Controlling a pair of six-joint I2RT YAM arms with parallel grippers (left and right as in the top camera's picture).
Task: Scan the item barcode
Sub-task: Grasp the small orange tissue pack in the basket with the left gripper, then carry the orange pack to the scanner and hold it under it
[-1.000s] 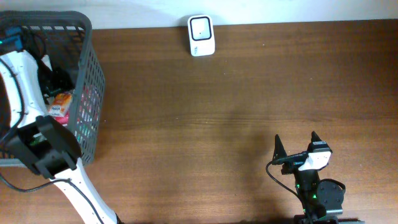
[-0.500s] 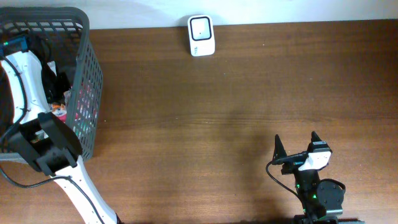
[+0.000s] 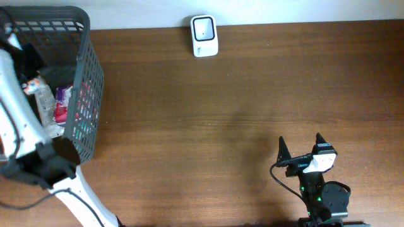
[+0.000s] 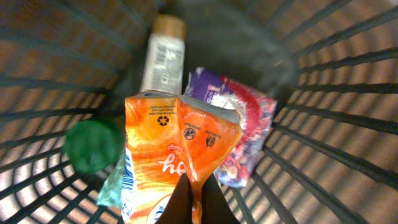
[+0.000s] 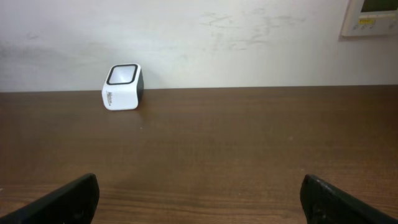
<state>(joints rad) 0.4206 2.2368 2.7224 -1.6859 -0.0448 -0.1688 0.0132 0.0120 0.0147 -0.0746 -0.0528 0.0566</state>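
Note:
My left gripper rises and crosses the basket's side next, then lowers to release the packet on the tabletop in front of the scanner, as that spot is bare.
In the left wrist view my left gripper is shut on a fold of an orange snack packet, inside the grey wire basket. The packet hangs up off the basket floor, and a barcode strip shows on its left edge. The white scanner stands at the table's far edge, and the right wrist view has the scanner far off to the left. My right gripper stands open at the near right, with nothing between its fingers.
Under the packet in the basket lie a bottle with a brown cap, a green-capped thing and a purple and red packet. My white left arm reaches over the basket's near wall.
The left gripper has shut on the orange packet, and the arm has lifted straight up within the basket. The right arm has stayed still.

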